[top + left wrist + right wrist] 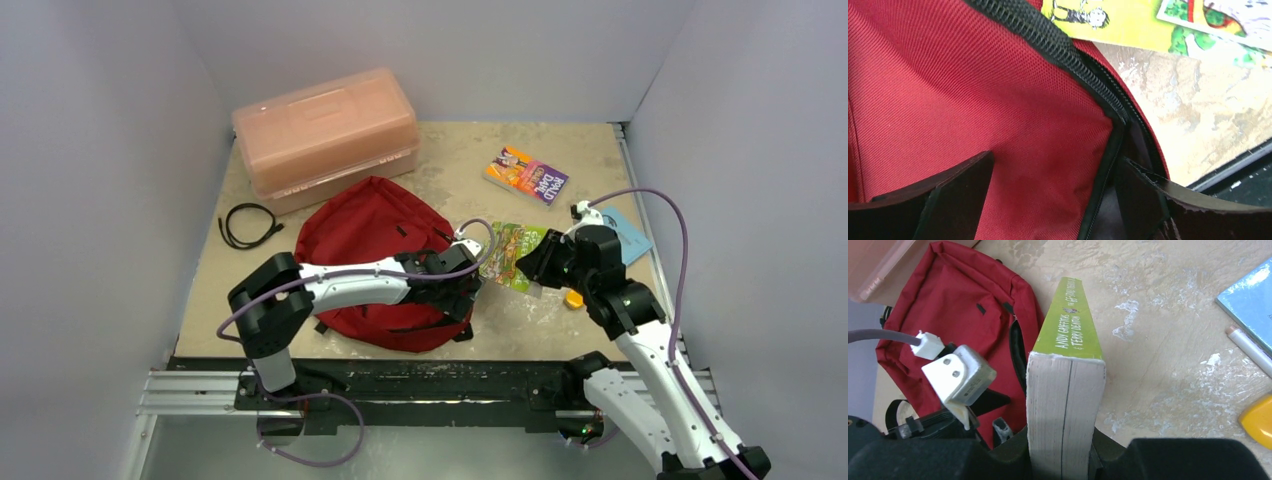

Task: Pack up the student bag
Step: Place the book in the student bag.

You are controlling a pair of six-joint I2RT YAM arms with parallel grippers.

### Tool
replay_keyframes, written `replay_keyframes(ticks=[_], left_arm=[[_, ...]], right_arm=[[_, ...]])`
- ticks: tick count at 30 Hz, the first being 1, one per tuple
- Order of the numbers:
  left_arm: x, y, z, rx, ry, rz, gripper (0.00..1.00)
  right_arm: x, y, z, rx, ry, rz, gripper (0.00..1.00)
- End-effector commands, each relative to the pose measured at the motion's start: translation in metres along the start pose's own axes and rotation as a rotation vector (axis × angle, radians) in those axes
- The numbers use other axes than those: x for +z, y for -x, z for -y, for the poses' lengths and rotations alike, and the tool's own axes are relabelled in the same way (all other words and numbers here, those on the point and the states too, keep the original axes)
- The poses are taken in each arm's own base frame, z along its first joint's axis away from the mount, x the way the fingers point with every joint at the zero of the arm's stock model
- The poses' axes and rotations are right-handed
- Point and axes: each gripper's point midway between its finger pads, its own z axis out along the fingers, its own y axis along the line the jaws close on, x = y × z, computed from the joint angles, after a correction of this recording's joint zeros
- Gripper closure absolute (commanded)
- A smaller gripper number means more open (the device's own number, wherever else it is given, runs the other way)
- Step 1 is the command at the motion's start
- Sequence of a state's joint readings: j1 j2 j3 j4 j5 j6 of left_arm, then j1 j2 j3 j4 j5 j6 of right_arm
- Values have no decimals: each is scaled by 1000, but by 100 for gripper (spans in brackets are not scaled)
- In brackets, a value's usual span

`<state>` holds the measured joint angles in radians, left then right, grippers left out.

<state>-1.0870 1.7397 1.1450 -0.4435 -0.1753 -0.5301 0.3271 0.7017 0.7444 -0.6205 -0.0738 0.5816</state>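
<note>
My left gripper closes its fingers across the red fabric edge (1096,187) of the bag's opening next, as one is over the fabric and the other inside the opening.
The dark red student bag (365,240) lies flat mid-table, its black zipper (1058,45) parted along the right edge. My left gripper (462,285) is open at that edge; in the left wrist view (1055,170) one finger rests on the red fabric (973,85) and the other sits inside the zipper opening. My right gripper (540,262) is shut on a thick green paperback (512,255), held on edge just right of the bag with its spine (1068,325) upward. The bag (963,305) lies left of the book in the right wrist view. The book's cover (1128,25) also shows in the left wrist view.
A translucent orange-pink plastic box (325,135) stands at the back left, and a black cable (248,225) lies left of the bag. A colourful paperback (525,175), a blue booklet (625,235), a white pen (1250,347) and a small yellow object (573,298) lie to the right.
</note>
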Motion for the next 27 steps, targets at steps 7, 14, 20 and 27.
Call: replay_keyframes(ticks=[7,14,20,27], left_arm=[[27,22,-16,-7,95,50,48],[-30,61,-35,-14,111,216,94],[-81,87,-33,-66,47,339,100],[-126,111,-46,-189,-74,442,100]], right_arm=[[0,15,-19,-12,97,69,100],[2,-2,-18,-37,125,16,100],[-11,18,-22,-58,106,69,100],[-29,41,-40,-100,129,86,100]])
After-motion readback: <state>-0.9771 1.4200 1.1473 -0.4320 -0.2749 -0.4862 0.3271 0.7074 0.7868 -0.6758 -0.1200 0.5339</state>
